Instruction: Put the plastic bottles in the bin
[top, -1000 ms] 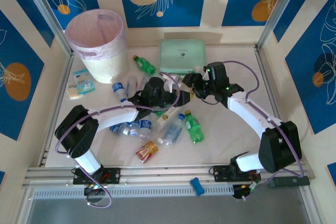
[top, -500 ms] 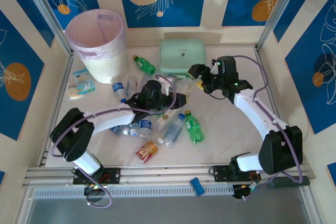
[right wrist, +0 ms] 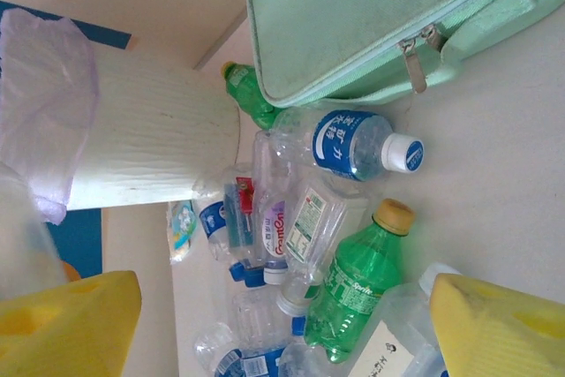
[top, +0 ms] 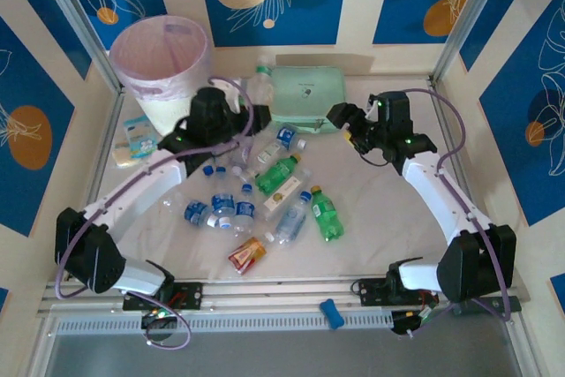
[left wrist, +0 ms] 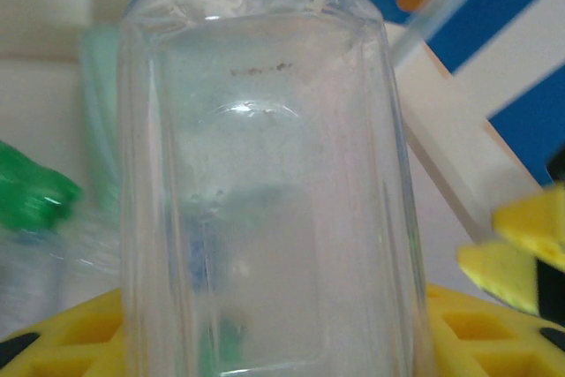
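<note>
The bin's opening (top: 161,52) lies outward of my left gripper, so next my left gripper should swing the bottle outward, away from the mint case, over that opening and release.
My left gripper (top: 243,116) is shut on a clear plastic bottle (top: 260,84) and holds it up just right of the bin (top: 163,64), beside the mint case. In the left wrist view that bottle (left wrist: 265,174) stands between the yellow fingers (left wrist: 53,337). The right gripper (top: 344,121) hangs open with nothing in it, over the back right of the table; its yellow fingers (right wrist: 499,324) stand wide apart. Several bottles lie mid-table: a green one (top: 278,171), another green one (top: 327,214), a blue-labelled one (top: 286,138) and a cluster (top: 221,212). In the right wrist view the bin (right wrist: 150,139) stands behind the pile.
A mint green zipped case (top: 305,93) lies at the back centre. A white-labelled clear bottle (top: 281,193) and a red-orange packet (top: 247,255) lie among the other bottles. A snack packet (top: 139,137) sits at the left edge beside the bin. Metal posts and walls enclose the table.
My left arm has swung from the table's middle to the back left, carrying the clear bottle up beside the bin. The right gripper has opened and drawn back right. Some bottles have shifted.
</note>
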{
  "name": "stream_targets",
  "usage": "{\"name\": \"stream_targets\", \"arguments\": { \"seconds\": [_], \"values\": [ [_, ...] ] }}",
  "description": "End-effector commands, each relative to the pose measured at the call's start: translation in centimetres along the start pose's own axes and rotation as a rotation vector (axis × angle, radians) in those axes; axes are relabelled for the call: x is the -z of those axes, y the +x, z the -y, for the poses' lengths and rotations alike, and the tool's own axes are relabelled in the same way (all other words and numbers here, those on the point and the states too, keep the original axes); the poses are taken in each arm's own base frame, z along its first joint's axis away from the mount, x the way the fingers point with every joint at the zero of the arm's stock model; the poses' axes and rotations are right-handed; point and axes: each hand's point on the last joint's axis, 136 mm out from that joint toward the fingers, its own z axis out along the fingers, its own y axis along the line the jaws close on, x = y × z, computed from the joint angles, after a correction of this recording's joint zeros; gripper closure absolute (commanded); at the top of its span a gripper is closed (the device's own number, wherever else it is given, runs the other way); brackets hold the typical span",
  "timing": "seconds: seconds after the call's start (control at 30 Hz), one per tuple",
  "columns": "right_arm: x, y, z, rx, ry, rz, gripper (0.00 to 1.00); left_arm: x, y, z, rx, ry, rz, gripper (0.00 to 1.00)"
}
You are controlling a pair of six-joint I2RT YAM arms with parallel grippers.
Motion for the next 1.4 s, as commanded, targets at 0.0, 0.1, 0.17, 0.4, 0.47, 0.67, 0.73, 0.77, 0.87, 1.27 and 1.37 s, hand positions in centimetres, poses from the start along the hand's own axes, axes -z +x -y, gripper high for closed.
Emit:
{"name": "stream_targets", "arguments": {
  "seconds": [0.0, 0.1, 0.17, 0.4, 0.47, 0.67, 0.73, 0.77, 0.87, 1.27, 1.37],
  "values": [
    [-1.1, 1.1, 1.2, 0.016, 0.042, -0.021, 0.14, 1.5, -2.9, -2.9, -0.063, -0.112, -0.016, 0.63],
    [-1.6, 1.4, 1.0, 0.022, 0.041, -0.033, 0.14, 2.3, -6.0, -5.2, -0.087, -0.188, 0.001, 0.63],
    [-2.0, 1.7, 0.8, 0.026, 0.042, -0.047, 0.14, 2.9, -7.8, -7.0, -0.095, -0.247, 0.01, 0.63],
    [-2.1, 1.8, 0.8, 0.045, 0.054, -0.055, 0.14, 5.0, -10.7, -13.1, -0.073, -0.412, -0.007, 0.62],
    [-1.8, 1.8, 1.0, 0.053, 0.063, -0.05, 0.14, 5.8, -11.3, -14.8, -0.077, -0.463, -0.009, 0.62],
    [-1.0, 2.2, 1.7, 0.064, 0.084, -0.038, 0.13, 7.9, -13.1, -19.1, -0.052, -0.574, 0.002, 0.62],
    [-0.8, 2.2, 1.9, 0.063, 0.09, -0.033, 0.13, 8.2, -13.5, -20.2, -0.053, -0.606, -0.001, 0.62],
    [-0.6, 2.2, 2.0, 0.062, 0.091, -0.029, 0.14, 8.2, -13.5, -20.9, -0.052, -0.622, -0.008, 0.62],
    [-0.4, 2.2, 2.2, 0.061, 0.096, -0.022, 0.13, 7.9, -13.4, -22.3, -0.049, -0.649, -0.04, 0.61],
    [0.1, 2.5, 2.2, 0.06, 0.089, -0.024, 0.13, 5.5, -13.7, -24.8, -0.038, -0.658, -0.11, 0.56],
    [0.0, 2.6, 2.3, 0.046, 0.089, -0.026, 0.13, 5.3, -13.9, -24.7, -0.03, -0.652, -0.103, 0.54]
  ]
}}
